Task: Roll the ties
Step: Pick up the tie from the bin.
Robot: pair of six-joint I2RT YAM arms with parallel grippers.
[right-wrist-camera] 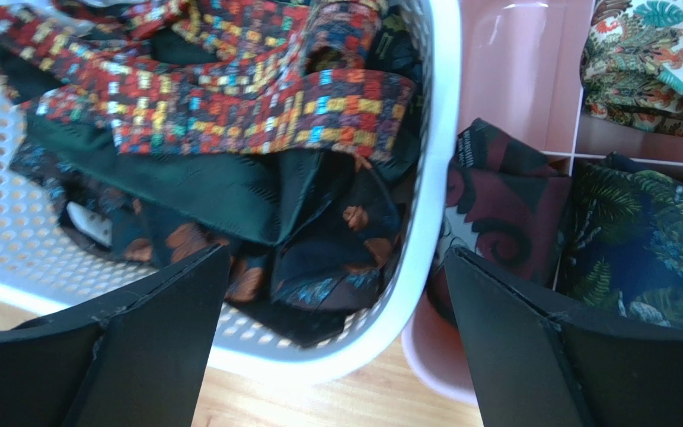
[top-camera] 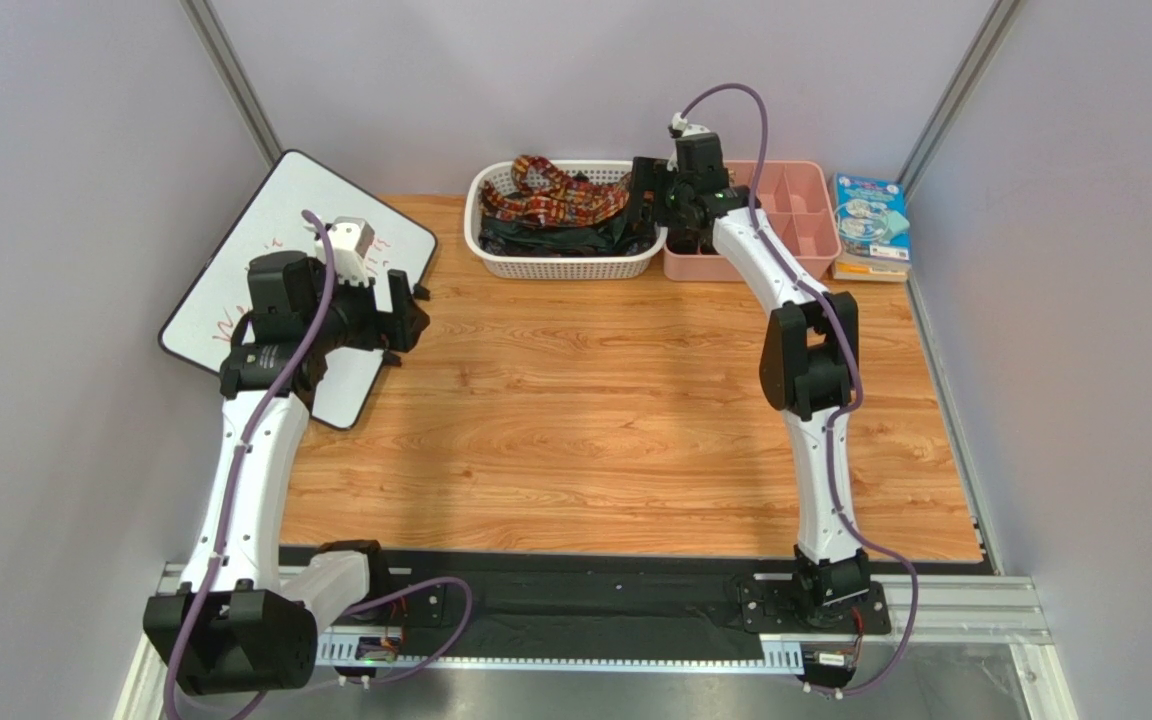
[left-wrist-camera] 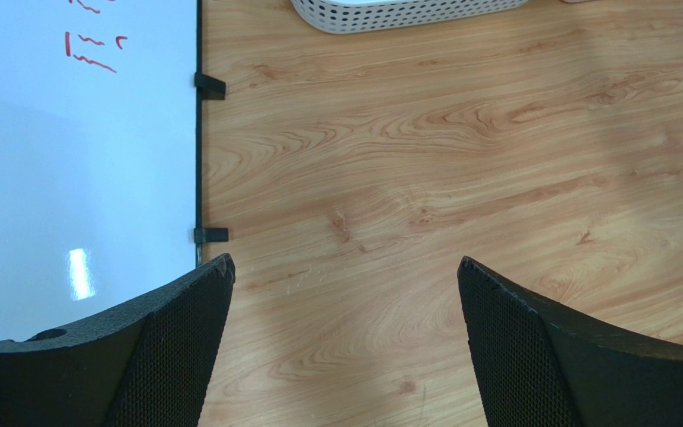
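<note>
The red-orange-yellow patterned tie (right-wrist-camera: 229, 93) lies on top of the heap, so my right gripper tilts outward and lowers to the fold nearest the pink tray (top-camera: 808, 203) next.
Unrolled ties lie heaped in a white perforated basket (top-camera: 495, 258) at the back of the table: a red-orange-yellow patterned tie (right-wrist-camera: 229, 93) on top, a dark green tie (right-wrist-camera: 185, 182) and a black tie with orange marks (right-wrist-camera: 336, 240) below. Rolled ties (right-wrist-camera: 505, 213) sit in a pink divided tray (top-camera: 808, 203) beside the basket. My right gripper (right-wrist-camera: 336, 262) hovers open above the basket's right rim (right-wrist-camera: 425, 222), holding nothing. My left gripper (left-wrist-camera: 345, 267) is open over bare wood near the whiteboard, far from the ties.
A whiteboard (top-camera: 289, 225) with red marks lies at the left, partly off the table edge. A small stack of booklets (top-camera: 871, 218) lies right of the pink tray. Grey walls close in the table on three sides.
</note>
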